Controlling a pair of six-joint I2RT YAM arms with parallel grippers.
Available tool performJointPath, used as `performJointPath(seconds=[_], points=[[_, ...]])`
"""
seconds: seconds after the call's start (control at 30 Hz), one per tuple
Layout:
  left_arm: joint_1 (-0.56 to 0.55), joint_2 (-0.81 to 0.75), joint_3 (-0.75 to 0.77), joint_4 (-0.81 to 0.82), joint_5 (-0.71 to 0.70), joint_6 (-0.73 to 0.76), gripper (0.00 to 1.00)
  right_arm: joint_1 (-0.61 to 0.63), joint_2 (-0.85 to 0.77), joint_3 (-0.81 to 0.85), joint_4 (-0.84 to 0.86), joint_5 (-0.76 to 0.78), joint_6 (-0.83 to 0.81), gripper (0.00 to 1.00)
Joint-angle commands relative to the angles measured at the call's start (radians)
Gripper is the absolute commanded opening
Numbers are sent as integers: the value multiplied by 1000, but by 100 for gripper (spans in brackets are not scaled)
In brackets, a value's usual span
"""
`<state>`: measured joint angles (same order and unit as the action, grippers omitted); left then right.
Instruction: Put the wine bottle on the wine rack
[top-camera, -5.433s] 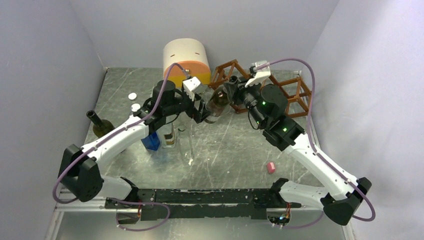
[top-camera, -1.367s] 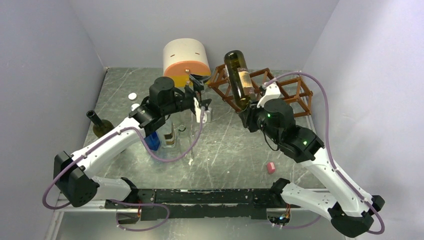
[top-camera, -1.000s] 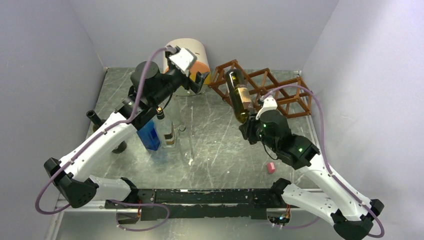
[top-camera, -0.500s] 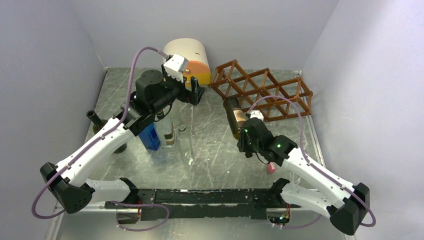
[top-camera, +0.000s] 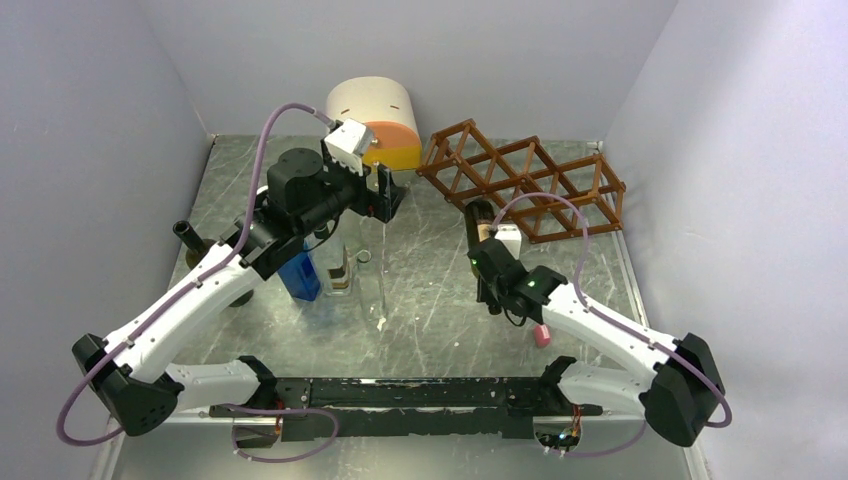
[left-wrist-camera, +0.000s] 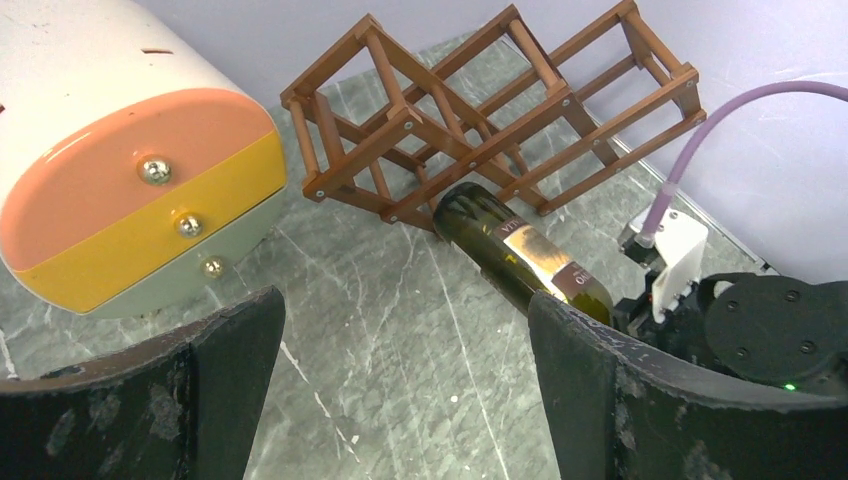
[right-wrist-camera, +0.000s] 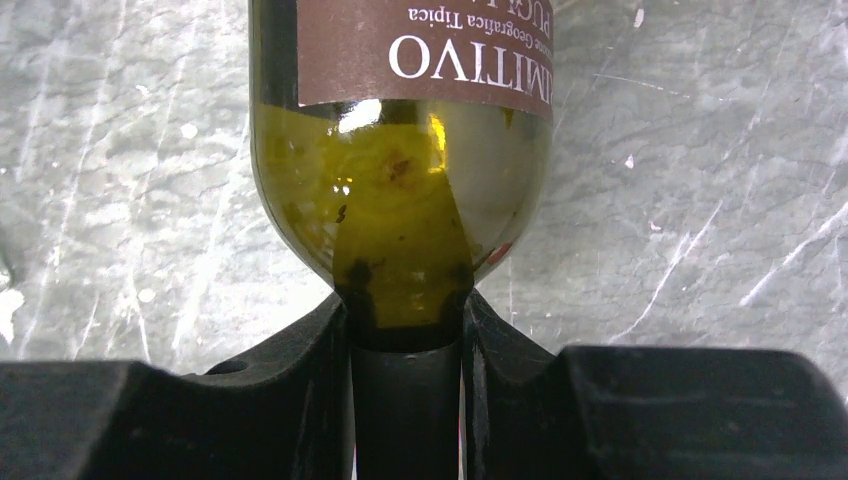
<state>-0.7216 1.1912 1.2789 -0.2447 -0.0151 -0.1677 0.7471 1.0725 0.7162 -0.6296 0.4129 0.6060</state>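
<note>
I will push my right gripper outward next, toward the wine rack's low front opening (top-camera: 484, 194), to slide the bottle in and release it. The bottle's base already points there.
The wine bottle (top-camera: 482, 222), dark green with a brown label, lies nearly level and low over the table. Its base points at the front lower edge of the wine rack (top-camera: 520, 180), a reddish-brown lattice at the back right. My right gripper (top-camera: 488, 265) is shut on the bottle's neck. In the right wrist view its fingers (right-wrist-camera: 330, 350) clamp the neck just below the shoulder of the bottle (right-wrist-camera: 400, 150). My left gripper (top-camera: 385, 192) hangs open and empty left of the rack. Its view shows the bottle (left-wrist-camera: 520, 250) meeting the rack (left-wrist-camera: 480, 110), past its own gripper (left-wrist-camera: 405, 320).
A cream-and-orange rounded cabinet (top-camera: 372, 120) stands at the back, left of the rack. A blue block (top-camera: 300, 278) and small glass items (top-camera: 342, 272) sit under my left arm. Another dark bottle (top-camera: 195, 245) is at the far left. A pink piece (top-camera: 542, 335) lies near my right arm.
My right arm has brought the bottle down from high over the rack to low in front of it. My left arm has pulled back a little, still open.
</note>
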Motion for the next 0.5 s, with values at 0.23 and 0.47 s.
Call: performJointPath(seconds=[0.23, 0.47], points=[[1, -48, -26, -20, 44, -8, 95, -16, 65, 37, 261, 137, 15, 0], [1, -55, -15, -40, 50, -8, 95, -53, 120, 31, 339, 151, 59, 0]])
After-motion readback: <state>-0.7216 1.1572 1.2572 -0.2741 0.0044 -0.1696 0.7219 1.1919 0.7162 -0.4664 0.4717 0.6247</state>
